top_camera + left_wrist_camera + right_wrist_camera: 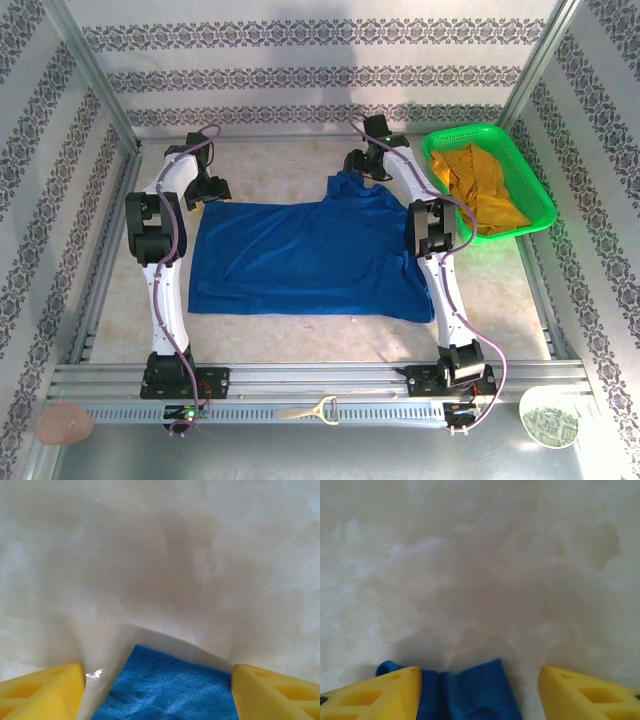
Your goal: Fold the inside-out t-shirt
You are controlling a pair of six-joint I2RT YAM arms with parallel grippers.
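Observation:
The flap's far corner (492, 672) lies between my right gripper's open fingers. I next need to keep them low at the t-shirt's far flap and close them onto it.
The inside-out t-shirt (310, 255) lies spread flat across the middle of the table, plain royal blue, with a narrower flap reaching toward the far side. My left gripper (213, 190) hovers at the shirt's far-left corner. In the left wrist view it (156, 669) is open, with a hemmed corner of the blue cloth (170, 690) lying flat between its yellow fingers (45, 690). My right gripper (357, 163) is at the far flap. In the right wrist view it (480, 670) stands open, and a rumpled blue edge (470, 695) sits beside the left finger (380, 695).
A green basket (535, 180) holding a mustard-yellow garment (485, 185) stands at the far right, close to the right arm. On the front rail lie a pale peeler-like tool (310, 410), a pink object (65, 425) and a round dish (548, 420). Metal frame posts bound the table.

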